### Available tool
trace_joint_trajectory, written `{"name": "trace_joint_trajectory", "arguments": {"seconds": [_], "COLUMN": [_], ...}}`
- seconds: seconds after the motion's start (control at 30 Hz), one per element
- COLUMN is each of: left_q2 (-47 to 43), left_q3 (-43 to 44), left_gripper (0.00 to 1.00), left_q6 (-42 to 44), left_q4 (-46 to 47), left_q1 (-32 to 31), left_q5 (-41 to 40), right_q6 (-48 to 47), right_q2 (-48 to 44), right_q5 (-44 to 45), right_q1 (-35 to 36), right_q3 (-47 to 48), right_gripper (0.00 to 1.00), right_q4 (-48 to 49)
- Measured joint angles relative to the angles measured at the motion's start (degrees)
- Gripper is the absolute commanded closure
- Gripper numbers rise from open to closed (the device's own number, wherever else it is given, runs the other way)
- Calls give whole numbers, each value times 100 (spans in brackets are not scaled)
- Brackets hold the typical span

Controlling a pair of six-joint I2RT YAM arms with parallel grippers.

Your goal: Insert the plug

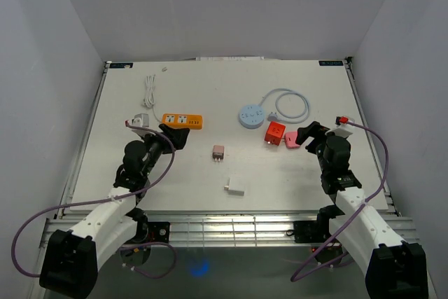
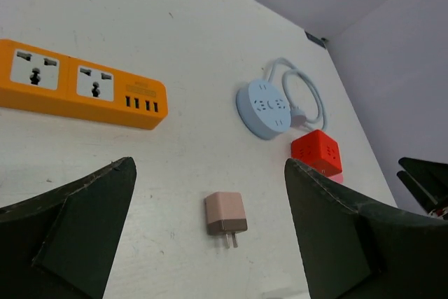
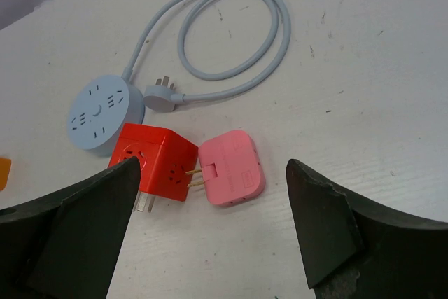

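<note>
The charger plug's pink body (image 1: 218, 150) (image 2: 225, 208) lies below my left gripper and to its right in the top view, so my left gripper will move across and down onto it next.
A pink flat plug (image 3: 232, 167) lies on the table with its two prongs touching the side of a red cube socket (image 3: 155, 160); both show in the top view, the plug (image 1: 292, 139) right of the cube (image 1: 274, 132). My right gripper (image 3: 210, 243) is open and empty, just short of them. A small brown-pink charger plug (image 2: 225, 215) lies prongs toward me, between the open fingers of my left gripper (image 2: 210, 243), which hovers short of it. An orange power strip (image 2: 77, 85) lies at the far left.
A round blue socket hub (image 1: 250, 115) with its looped cable (image 1: 294, 105) sits behind the red cube. A white adapter (image 1: 235, 187) lies near the front middle. A white coiled cable (image 1: 149, 89) lies at the back left. The table edges run close on both sides.
</note>
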Motion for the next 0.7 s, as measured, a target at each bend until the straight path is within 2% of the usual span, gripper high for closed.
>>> {"name": "trace_joint_trajectory", "arguments": {"seconds": [0.2, 0.47, 0.7], "left_q2": [398, 1222, 2157], "left_q3": [496, 1742, 2612], "left_gripper": [2, 2, 2], "left_q6": [350, 455, 476], "left_q4": [-575, -1810, -3147], "left_q1": [-382, -1123, -1491], "left_q5": [114, -586, -807], "right_q6": [20, 35, 46], "right_q2": [-70, -85, -70], "right_q5": [37, 33, -11], "right_q1": [-2, -2, -2], "right_q3": [-7, -33, -33], "right_gripper": [11, 10, 10], "right_q4": [4, 2, 7]}}
